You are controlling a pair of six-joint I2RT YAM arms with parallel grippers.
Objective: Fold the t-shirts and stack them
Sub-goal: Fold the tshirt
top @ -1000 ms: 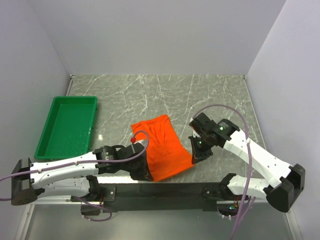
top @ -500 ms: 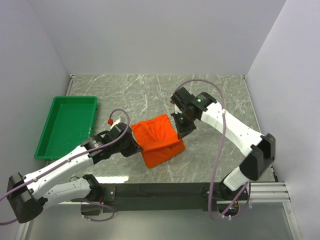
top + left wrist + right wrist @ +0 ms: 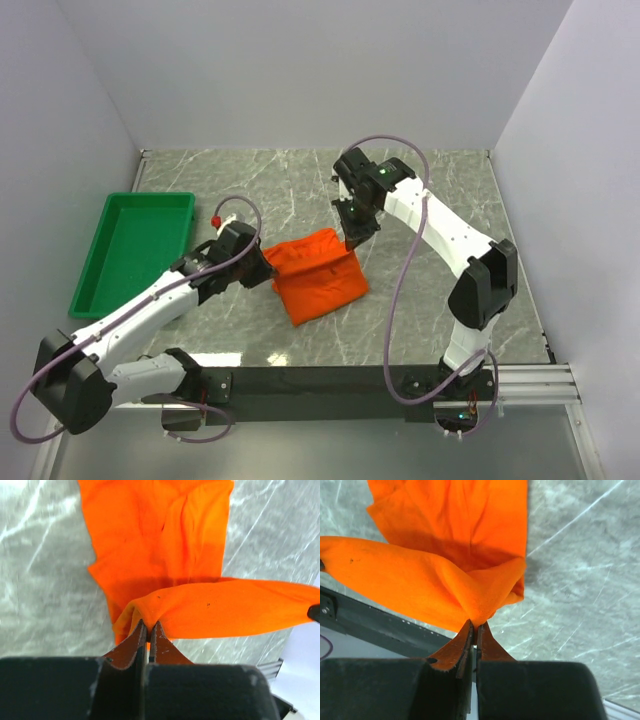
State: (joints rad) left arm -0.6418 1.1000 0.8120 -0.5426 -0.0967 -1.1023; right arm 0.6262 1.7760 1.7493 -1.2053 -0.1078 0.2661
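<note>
A strip (image 3: 275,255) (image 3: 104,511) of the t-shirt's flat layer is still uncovered beyond the lifted edge, so my left gripper should bring its corner outward and down onto that strip.
The orange t-shirt (image 3: 318,274) lies partly folded in the middle of the marble table, its near half doubled back over the rest. My left gripper (image 3: 266,262) is shut on the cloth's left corner (image 3: 145,611), held just above the table. My right gripper (image 3: 350,242) is shut on the right corner (image 3: 485,611). Between the two grips the lifted edge of the t-shirt (image 3: 235,609) hangs taut over the flat layer (image 3: 465,515) below. Both pairs of jaws are pressed together with orange cloth pinched at their tips.
A green tray (image 3: 116,290) stands at the left of the table, beside my left arm. White walls close the back and both sides. A black rail (image 3: 330,378) runs along the near edge.
Both grippers have carried the near edge of the t-shirt away from the rail toward the back, folding it over itself. The orange patch is now shorter and further from the near edge.
</note>
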